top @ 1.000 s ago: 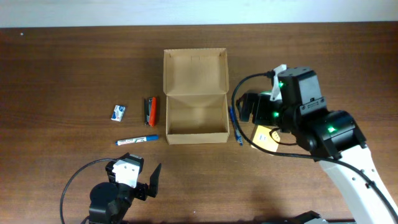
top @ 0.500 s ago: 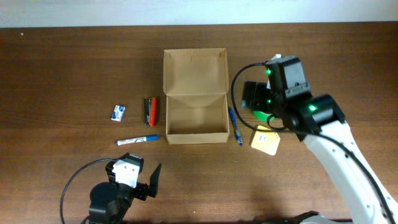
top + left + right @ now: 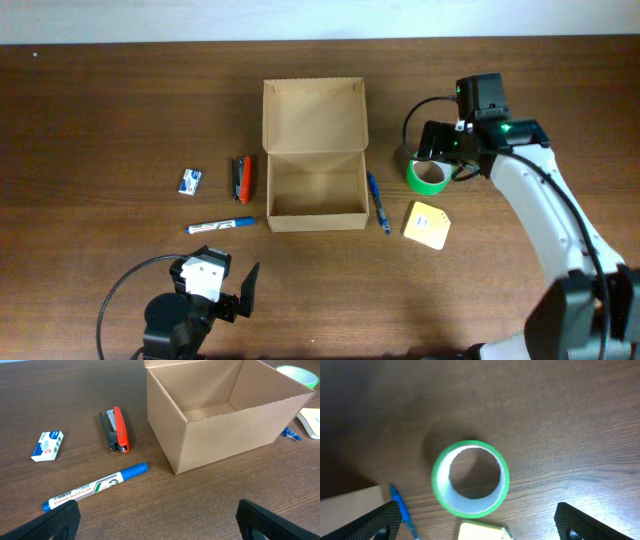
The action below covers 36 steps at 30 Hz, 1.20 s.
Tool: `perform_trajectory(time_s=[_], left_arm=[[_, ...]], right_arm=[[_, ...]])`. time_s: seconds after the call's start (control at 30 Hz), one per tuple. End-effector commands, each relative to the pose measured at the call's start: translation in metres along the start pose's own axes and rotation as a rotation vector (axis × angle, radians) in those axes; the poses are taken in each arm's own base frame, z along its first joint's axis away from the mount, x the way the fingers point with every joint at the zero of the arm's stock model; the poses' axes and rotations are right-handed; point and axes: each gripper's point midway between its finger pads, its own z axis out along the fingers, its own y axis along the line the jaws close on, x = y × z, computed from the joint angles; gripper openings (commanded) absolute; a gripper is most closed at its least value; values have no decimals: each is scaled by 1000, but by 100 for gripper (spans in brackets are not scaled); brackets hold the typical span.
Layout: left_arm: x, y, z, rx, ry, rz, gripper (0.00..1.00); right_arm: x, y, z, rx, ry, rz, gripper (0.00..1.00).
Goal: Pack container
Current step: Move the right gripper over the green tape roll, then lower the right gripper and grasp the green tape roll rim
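Note:
My right gripper lowers and shifts away from the container (image 3: 315,224) next, straddling the roll's side farthest from it, as the green tape roll's hollow middle faces up.
The container (image 3: 315,224), a tan cardboard box with its flap lid (image 3: 314,115) lying open toward the back, stands empty mid-table. It also shows in the left wrist view (image 3: 230,430). My right gripper (image 3: 440,152) is open and empty, hovering over a green tape roll (image 3: 425,178) right of the box. In the right wrist view the roll (image 3: 470,505) lies just ahead of the spread fingers (image 3: 480,527). My left gripper (image 3: 225,290) is open and empty near the front edge, its fingers (image 3: 157,520) low in front of the box.
Right of the box lie a blue pen (image 3: 378,202) and a yellow sticky pad (image 3: 427,224). On its left lie a red and black stapler (image 3: 241,178), a blue marker (image 3: 220,226) and a small white and blue packet (image 3: 191,181).
My right arm has swung right and back, away from the box, and now sits over the green tape roll, which has come into view. The left arm has not moved.

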Motion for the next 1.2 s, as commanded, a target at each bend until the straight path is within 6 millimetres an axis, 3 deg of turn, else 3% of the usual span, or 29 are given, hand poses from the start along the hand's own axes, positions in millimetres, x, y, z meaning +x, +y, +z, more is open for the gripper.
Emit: perform_trajectory(time_s=[0.0, 0.23, 0.43, 0.97, 1.17], left_arm=[[0, -2, 0, 13, -7, -8, 99], [0, -2, 0, 13, -7, -8, 100], [0, -2, 0, 13, -7, -8, 100], [0, -2, 0, 13, -7, -8, 100], [0, -2, 0, 13, -7, -8, 100]], right_arm=[[-2, 1, 15, -13, 31, -37, 99], [6, -2, 42, 7, 85, -41, 99], [5, -20, 53, 22, 105, -6, 99], [21, -18, 84, -35, 187, -111, 94], [24, -18, 94, -32, 200, -116, 87]])
